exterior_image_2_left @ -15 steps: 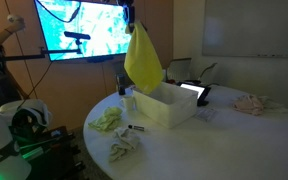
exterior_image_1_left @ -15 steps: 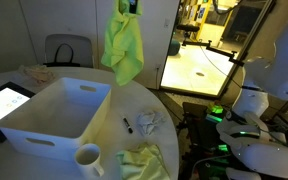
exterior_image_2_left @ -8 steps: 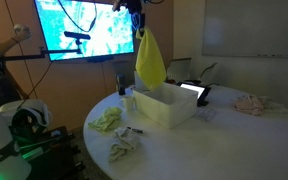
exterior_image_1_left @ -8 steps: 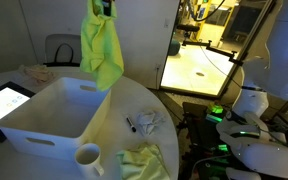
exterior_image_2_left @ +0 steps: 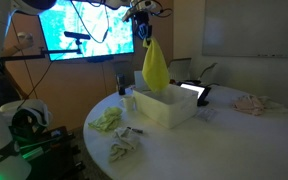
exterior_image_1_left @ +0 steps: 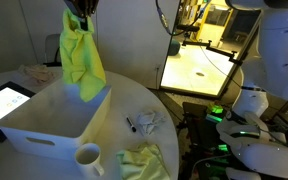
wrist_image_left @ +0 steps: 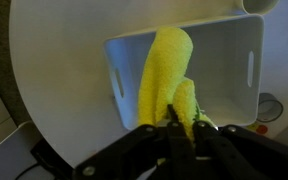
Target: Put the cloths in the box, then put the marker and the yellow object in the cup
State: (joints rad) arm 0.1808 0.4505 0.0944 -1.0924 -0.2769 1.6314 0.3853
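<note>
The bright yellow-green cloth (exterior_image_1_left: 81,60) hangs over the white box with its top held high above the box's rim, so the robot's gripper will next go down only a little and let the cloth drop in from above.
My gripper (exterior_image_1_left: 80,12) (exterior_image_2_left: 144,20) is shut on the top of a bright yellow-green cloth (exterior_image_1_left: 81,60) (exterior_image_2_left: 156,68). The cloth hangs over the big white box (exterior_image_1_left: 44,135) (exterior_image_2_left: 170,116). In the wrist view the cloth (wrist_image_left: 164,75) dangles from the gripper (wrist_image_left: 181,125) above the box floor (wrist_image_left: 224,70). On the table lie a white-grey cloth (exterior_image_1_left: 150,121) (exterior_image_2_left: 124,149), a pale yellow-green cloth (exterior_image_1_left: 144,160) (exterior_image_2_left: 108,120) and the dark marker (exterior_image_1_left: 130,125) (exterior_image_2_left: 135,129). The white cup (exterior_image_1_left: 88,157) stands by the box's near corner. A small yellow object sits on the robot's cart by the arm base.
A lit tablet (exterior_image_1_left: 4,100) (exterior_image_2_left: 192,92) lies beside the box. A beige-pink fabric heap (exterior_image_1_left: 34,72) (exterior_image_2_left: 249,103) rests further off on the round table (exterior_image_2_left: 214,140). Robot bases and cables stand by the table edge (exterior_image_1_left: 249,140).
The gripper has carried the hanging yellow-green cloth sideways, from beyond the box's rim to over the box. Everything on the table stays put.
</note>
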